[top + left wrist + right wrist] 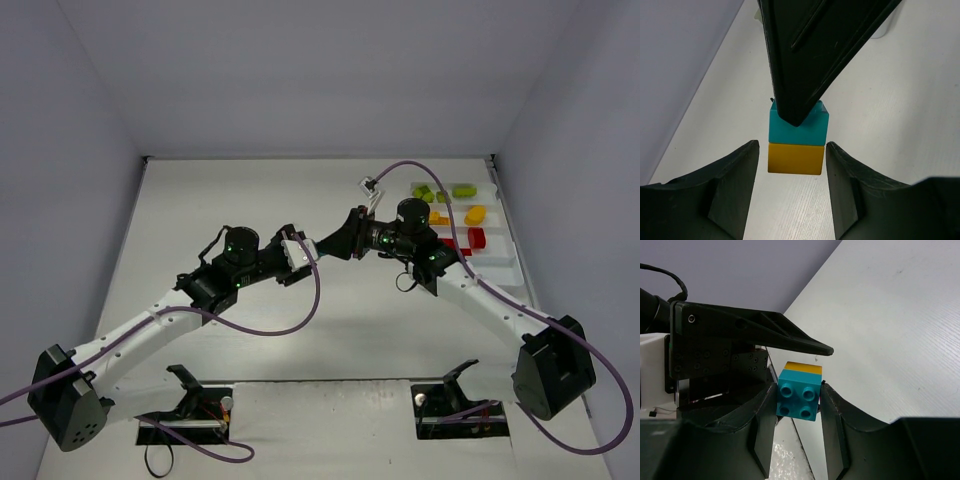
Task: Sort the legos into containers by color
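I will move my right gripper to the right in the top view and then down, over the tray's nearest section (pixel 502 272) for the cyan brick, because other colors fill the rest.
A two-brick stack, cyan (pixel 798 396) on yellow-orange (pixel 803 368), hangs in mid-air over the table centre. My right gripper (pixel 798 400) is shut on the cyan brick, its jaws pressing both sides. In the left wrist view my left gripper (pixel 792 160) is open, and its jaws flank the yellow brick (pixel 795 159) below the cyan one (pixel 790 132), with a small gap on the left side. In the top view the two grippers, left (pixel 318 247) and right (pixel 338 244), meet tip to tip and hide the stack. The white tray (pixel 500 262) lies at the far right.
The tray holds lime green bricks (pixel 425 192) in its far compartment, yellow-orange bricks (pixel 475 214) in the one nearer, and a red brick (pixel 477 238) nearer still. A purple cable (pixel 300 320) loops under the left arm. Grey walls close in the table.
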You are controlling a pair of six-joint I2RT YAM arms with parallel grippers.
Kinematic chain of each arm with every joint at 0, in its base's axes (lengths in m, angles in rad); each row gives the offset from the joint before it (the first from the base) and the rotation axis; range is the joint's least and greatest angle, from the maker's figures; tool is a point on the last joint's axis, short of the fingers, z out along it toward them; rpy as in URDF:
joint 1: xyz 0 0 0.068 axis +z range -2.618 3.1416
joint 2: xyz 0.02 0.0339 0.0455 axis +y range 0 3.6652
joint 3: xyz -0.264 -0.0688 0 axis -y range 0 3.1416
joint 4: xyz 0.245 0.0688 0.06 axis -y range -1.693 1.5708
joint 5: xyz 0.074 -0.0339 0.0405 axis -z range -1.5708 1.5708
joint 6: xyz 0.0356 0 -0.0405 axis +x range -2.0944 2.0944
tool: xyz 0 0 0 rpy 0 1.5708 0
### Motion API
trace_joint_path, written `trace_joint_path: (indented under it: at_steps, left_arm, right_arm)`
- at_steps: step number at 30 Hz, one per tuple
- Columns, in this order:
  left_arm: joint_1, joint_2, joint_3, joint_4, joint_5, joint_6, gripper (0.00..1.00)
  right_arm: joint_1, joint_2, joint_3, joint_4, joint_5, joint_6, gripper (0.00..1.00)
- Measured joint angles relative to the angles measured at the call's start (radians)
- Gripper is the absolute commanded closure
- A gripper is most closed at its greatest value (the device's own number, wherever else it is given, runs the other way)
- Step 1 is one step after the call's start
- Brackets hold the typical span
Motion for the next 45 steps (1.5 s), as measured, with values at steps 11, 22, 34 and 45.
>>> trace_joint_path:
  at_steps: [11, 22, 34, 45]
  left_arm:
    - [0.0, 0.0, 0.0, 0.02, 0.0, -0.015, 0.6]
    - [-0.002, 0.003, 0.0, 0.005, 0.009, -0.011, 0.94]
    - [-0.009, 0.048, 0.014, -0.042, 0.025, 0.004, 0.96]
    - [-0.009, 0.049, 0.027, -0.056, 0.026, -0.006, 0.96]
  right_arm:
    - [0.005, 0.008, -0.01, 0.033, -0.004, 0.011, 1.0]
    - [0.008, 0.022, -0.01, 0.039, 0.0, 0.018, 1.0]
    - [-0.135, -0.034, -0.01, -0.149, 0.017, -0.103, 1.0]
    - [-0.236, -0.097, -0.01, -0.421, 0.359, -0.241, 1.0]
